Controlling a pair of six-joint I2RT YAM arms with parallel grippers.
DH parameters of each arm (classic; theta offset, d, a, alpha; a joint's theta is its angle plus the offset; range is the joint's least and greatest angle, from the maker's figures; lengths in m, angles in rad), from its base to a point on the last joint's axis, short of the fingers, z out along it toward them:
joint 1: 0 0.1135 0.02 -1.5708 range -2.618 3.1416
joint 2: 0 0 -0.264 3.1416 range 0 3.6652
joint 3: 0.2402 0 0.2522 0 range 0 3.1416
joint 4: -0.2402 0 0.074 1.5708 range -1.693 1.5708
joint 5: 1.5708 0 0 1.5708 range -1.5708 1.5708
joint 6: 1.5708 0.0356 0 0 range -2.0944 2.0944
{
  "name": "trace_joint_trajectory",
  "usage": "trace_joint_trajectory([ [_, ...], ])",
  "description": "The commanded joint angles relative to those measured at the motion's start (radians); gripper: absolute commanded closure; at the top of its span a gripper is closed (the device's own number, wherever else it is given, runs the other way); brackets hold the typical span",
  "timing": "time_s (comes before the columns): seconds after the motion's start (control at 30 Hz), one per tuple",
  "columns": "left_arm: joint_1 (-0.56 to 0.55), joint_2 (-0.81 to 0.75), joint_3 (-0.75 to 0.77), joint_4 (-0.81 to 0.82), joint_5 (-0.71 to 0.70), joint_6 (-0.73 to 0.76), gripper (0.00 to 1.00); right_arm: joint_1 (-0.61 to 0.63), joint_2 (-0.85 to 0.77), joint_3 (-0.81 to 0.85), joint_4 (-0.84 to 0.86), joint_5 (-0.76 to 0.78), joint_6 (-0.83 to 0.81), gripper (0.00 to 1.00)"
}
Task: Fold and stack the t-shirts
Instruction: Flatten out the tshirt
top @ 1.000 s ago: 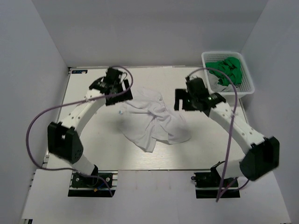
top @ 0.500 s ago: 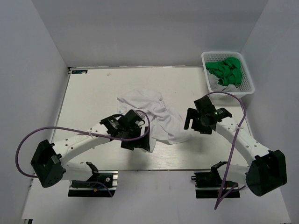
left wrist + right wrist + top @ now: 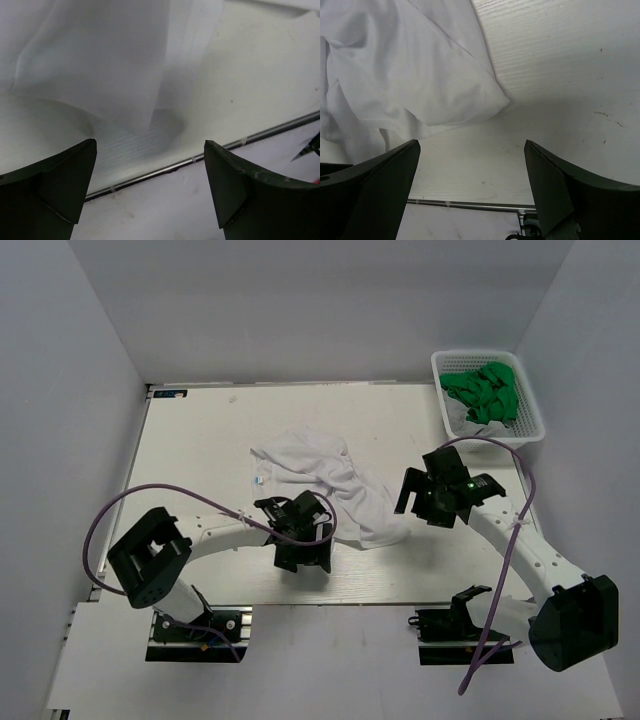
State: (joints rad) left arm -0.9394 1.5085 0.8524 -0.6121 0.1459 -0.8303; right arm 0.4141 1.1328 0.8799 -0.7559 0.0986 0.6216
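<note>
I will next move my left gripper outward, so its open fingers come around the pointed fold at the white t-shirt's near edge.
A white t-shirt [image 3: 320,475] lies crumpled in the middle of the table; it also shows in the left wrist view [image 3: 100,65] and the right wrist view [image 3: 405,75]. Green t-shirts [image 3: 485,390] sit bunched in the white mesh basket [image 3: 532,422] at the back right. My left gripper [image 3: 305,560] is open and empty at the shirt's near left corner, above the table's front edge. My right gripper [image 3: 425,502] is open and empty just right of the shirt's near right corner.
The table's near edge with its metal strip [image 3: 200,159] lies close under the left gripper and also shows in the right wrist view [image 3: 470,204]. Purple cables loop off both arms. Grey walls enclose the table on three sides.
The left arm swung from the far left of the table down to the shirt's near left corner, then shifted right. The right arm moved nearer, to the shirt's near right corner. The shirt lies unchanged.
</note>
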Motion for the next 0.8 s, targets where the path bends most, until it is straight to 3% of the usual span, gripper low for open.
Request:
trace_joint_trajectory([
  [0.0, 0.013, 0.021, -0.003, 0.061, -0.041, -0.024, 0.03, -0.006, -0.022, 0.008, 0.003, -0.036, 0.004, 0.10],
  [0.2, 0.022, 0.052, 0.000, 0.097, -0.206, -0.073, 0.13, 0.006, -0.019, -0.007, 0.021, -0.139, -0.075, 0.10],
  [0.3, 0.031, 0.091, 0.010, 0.114, -0.210, -0.082, 0.31, 0.012, -0.030, 0.001, 0.009, -0.148, -0.131, 0.10],
  [0.33, 0.031, 0.091, 0.010, 0.114, -0.210, -0.082, 0.49, 0.014, -0.031, -0.002, 0.004, -0.143, -0.140, 0.10],
  [0.37, 0.031, 0.107, 0.020, 0.114, -0.210, -0.082, 0.58, 0.018, -0.030, -0.004, -0.009, -0.125, -0.138, 0.10],
  [0.47, 0.040, 0.116, 0.031, 0.081, -0.210, -0.093, 0.97, 0.031, -0.024, -0.036, 0.006, -0.152, -0.134, 0.10],
  [0.6, 0.040, 0.087, 0.042, 0.051, -0.220, -0.093, 1.00, 0.087, 0.018, -0.065, 0.064, -0.221, -0.221, 0.10],
  [0.77, 0.040, 0.041, 0.031, -0.033, -0.229, -0.102, 1.00, 0.196, 0.045, -0.045, 0.130, -0.189, -0.293, 0.10],
])
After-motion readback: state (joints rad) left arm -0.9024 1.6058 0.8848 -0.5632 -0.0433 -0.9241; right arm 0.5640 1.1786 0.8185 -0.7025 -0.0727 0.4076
